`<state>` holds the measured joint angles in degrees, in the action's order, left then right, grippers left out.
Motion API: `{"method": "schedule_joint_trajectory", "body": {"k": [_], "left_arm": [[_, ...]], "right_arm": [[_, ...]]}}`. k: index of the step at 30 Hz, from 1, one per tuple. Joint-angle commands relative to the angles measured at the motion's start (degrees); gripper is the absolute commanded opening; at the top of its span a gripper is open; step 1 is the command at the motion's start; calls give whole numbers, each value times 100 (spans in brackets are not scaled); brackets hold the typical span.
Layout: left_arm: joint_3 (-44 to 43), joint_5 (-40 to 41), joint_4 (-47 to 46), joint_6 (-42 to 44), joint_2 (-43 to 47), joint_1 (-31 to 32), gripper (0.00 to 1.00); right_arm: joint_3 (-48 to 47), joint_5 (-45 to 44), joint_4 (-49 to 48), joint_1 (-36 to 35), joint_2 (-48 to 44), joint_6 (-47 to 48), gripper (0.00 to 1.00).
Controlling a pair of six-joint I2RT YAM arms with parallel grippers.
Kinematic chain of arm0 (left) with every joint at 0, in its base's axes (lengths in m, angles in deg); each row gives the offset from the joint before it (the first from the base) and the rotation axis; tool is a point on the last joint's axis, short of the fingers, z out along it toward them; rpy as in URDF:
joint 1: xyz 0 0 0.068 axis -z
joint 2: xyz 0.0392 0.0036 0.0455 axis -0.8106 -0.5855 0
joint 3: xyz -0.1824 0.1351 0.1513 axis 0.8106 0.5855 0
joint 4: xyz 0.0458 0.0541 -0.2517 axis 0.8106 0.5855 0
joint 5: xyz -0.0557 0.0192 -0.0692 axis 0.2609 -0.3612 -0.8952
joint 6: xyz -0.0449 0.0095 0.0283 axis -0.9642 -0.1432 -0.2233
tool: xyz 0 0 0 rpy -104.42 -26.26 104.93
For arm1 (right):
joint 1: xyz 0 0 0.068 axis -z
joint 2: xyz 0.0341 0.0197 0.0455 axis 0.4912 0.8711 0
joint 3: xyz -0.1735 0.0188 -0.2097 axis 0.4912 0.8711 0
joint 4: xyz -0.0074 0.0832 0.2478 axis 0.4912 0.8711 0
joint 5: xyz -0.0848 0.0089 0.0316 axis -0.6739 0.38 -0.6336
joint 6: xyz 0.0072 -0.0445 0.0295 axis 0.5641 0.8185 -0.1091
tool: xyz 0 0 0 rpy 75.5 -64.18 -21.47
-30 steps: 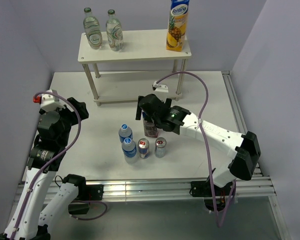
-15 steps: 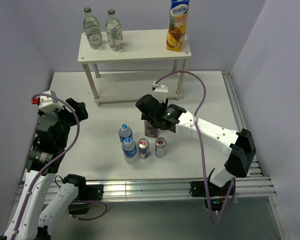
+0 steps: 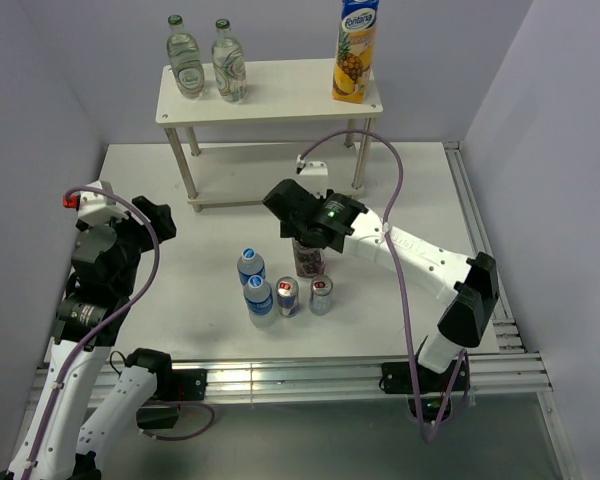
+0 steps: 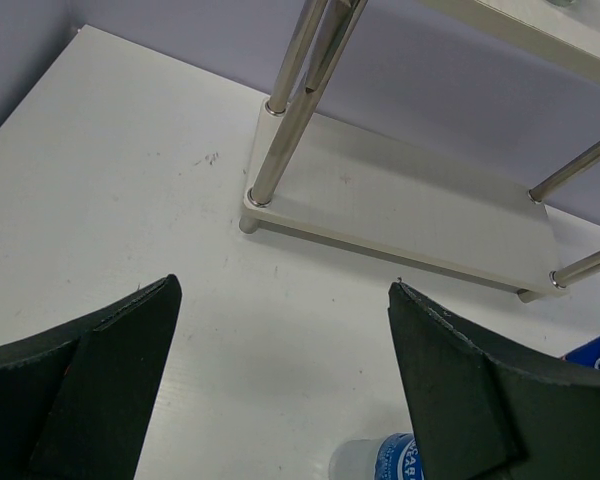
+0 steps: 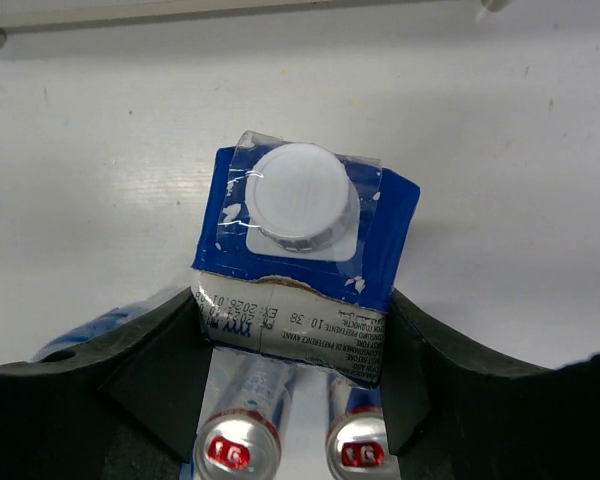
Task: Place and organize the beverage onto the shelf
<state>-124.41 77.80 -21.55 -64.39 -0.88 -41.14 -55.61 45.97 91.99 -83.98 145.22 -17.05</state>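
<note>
My right gripper will next raise the carton outward onto the top board's bare stretch (image 3: 303, 97) beside the pineapple juice and let go of it.
My right gripper (image 3: 305, 243) is shut on the top of a blue beverage carton (image 5: 305, 250) with a white round cap; the black fingers (image 5: 150, 360) press on both its sides. The carton (image 3: 307, 260) stands at mid-table, just behind two silver cans (image 3: 287, 295) (image 3: 321, 293). Two blue-capped water bottles (image 3: 251, 265) (image 3: 258, 293) stand left of the cans. The cream shelf (image 3: 270, 90) at the back carries two glass bottles (image 3: 185, 55) (image 3: 228, 60) and a pineapple juice carton (image 3: 355, 50) on its top board. My left gripper (image 4: 282, 285) hangs open and empty at the left.
The shelf's lower board (image 4: 410, 200) is bare between its metal posts (image 4: 280, 130). A water bottle shows below the left gripper's right finger. Purple walls close in the table; a metal rail (image 3: 470, 230) runs along its right edge.
My right gripper has closed on the blue carton, and its wrist has shifted slightly left and toward the shelf. The left arm has stayed where it was.
</note>
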Motion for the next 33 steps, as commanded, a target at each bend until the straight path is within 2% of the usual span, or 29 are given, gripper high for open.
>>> {"method": "schedule_joint_trajectory", "body": {"k": [1, 4, 10, 16, 22, 28, 33], "left_arm": [[-20, -47, -193, -1, -18, -36, 91], [-11, -64, -193, 8, -35, -36, 91], [-11, -73, -193, 8, -88, -45, 91], [-11, -82, -193, -1, -123, -36, 91], [-2, -73, -201, -1, -141, -45, 91], [-2, -55, -201, 8, -167, -45, 91], [7, -73, -193, -1, -185, -54, 91]], "right_arm": [[-1477, -767, -138, -72, -315, 550, 38], [-2941, -951, 64, -63, -78, 1007, 38], [-4895, -1268, -197, -63, 511, 2123, 41], [-4880, -1488, -1735, -28, 371, 3284, 44], [-5679, -1575, -2711, 7, 749, 4373, 47], [-5698, -1602, -3950, 25, 722, 5130, 45], [-5812, -1427, -4495, 200, 784, 5263, 42]]}}
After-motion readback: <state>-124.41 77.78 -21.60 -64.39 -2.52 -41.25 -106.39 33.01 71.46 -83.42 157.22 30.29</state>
